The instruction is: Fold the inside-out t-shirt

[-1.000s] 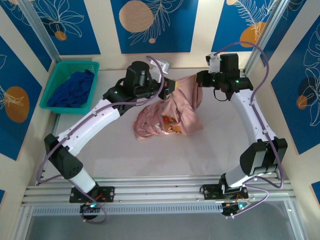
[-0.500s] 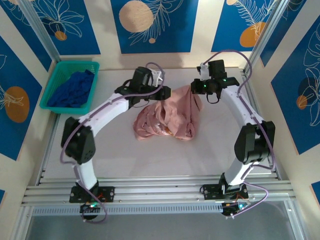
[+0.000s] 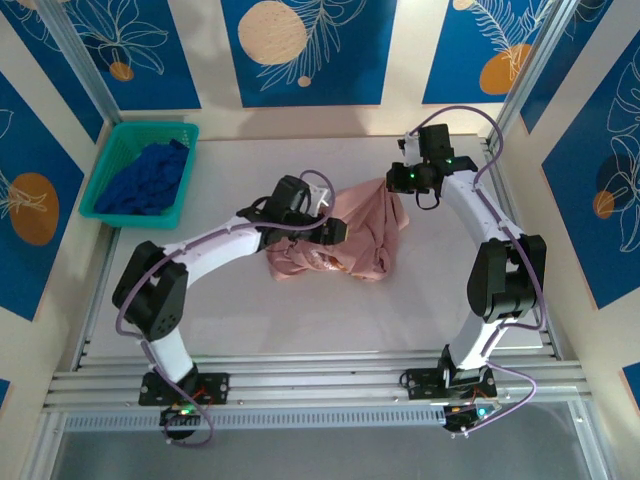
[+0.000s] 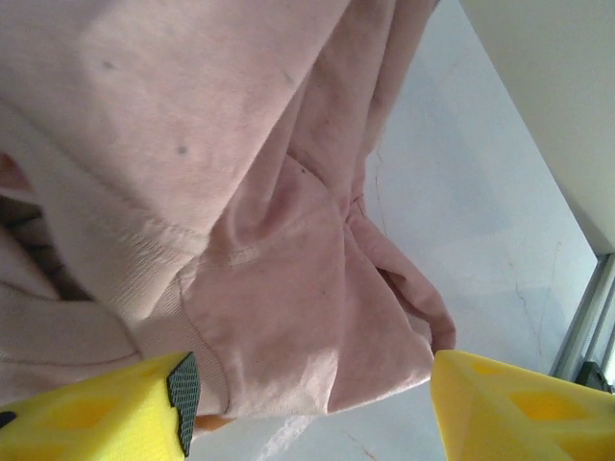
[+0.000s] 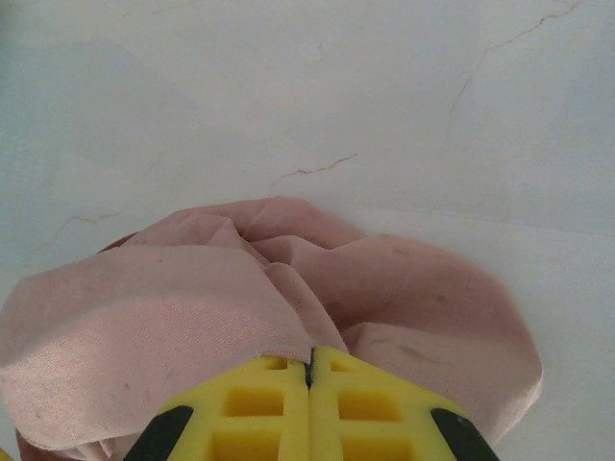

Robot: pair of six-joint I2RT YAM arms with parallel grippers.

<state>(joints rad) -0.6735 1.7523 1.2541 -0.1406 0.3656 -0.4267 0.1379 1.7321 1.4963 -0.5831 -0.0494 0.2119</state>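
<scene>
The right gripper lifts the heap's outstretched fold a little next. It then releases the fold and draws back toward the heap's near corner (image 3: 377, 258), as that corner lies back from the gripper.
The inside-out t-shirt (image 3: 345, 235) is a dusty-pink crumpled heap in the middle of the white table. My left gripper (image 3: 330, 228) hovers at the heap's left side. In the left wrist view it (image 4: 309, 389) stands open. Its yellow fingers (image 4: 96, 408) are wide apart, with a loose fold of the t-shirt (image 4: 240, 192) hanging just beyond them, touching neither. My right gripper (image 3: 397, 181) is at the heap's far right corner. In the right wrist view it (image 5: 309, 360) is shut on an edge of the t-shirt (image 5: 192, 317), which bunches out in front of the fingertips.
A teal basket (image 3: 110, 150) at the far left holds a dark blue garment (image 3: 145, 178). Bare white table (image 3: 300, 310) lies between the heap and the aluminium rails (image 3: 320, 378) at the near edge. Patterned walls close in the back and both sides.
My left gripper has opened and let go of the t-shirt, and moved nearer and lower beside the heap. The cloth has sagged down. The right gripper shifted slightly left and still holds its corner.
</scene>
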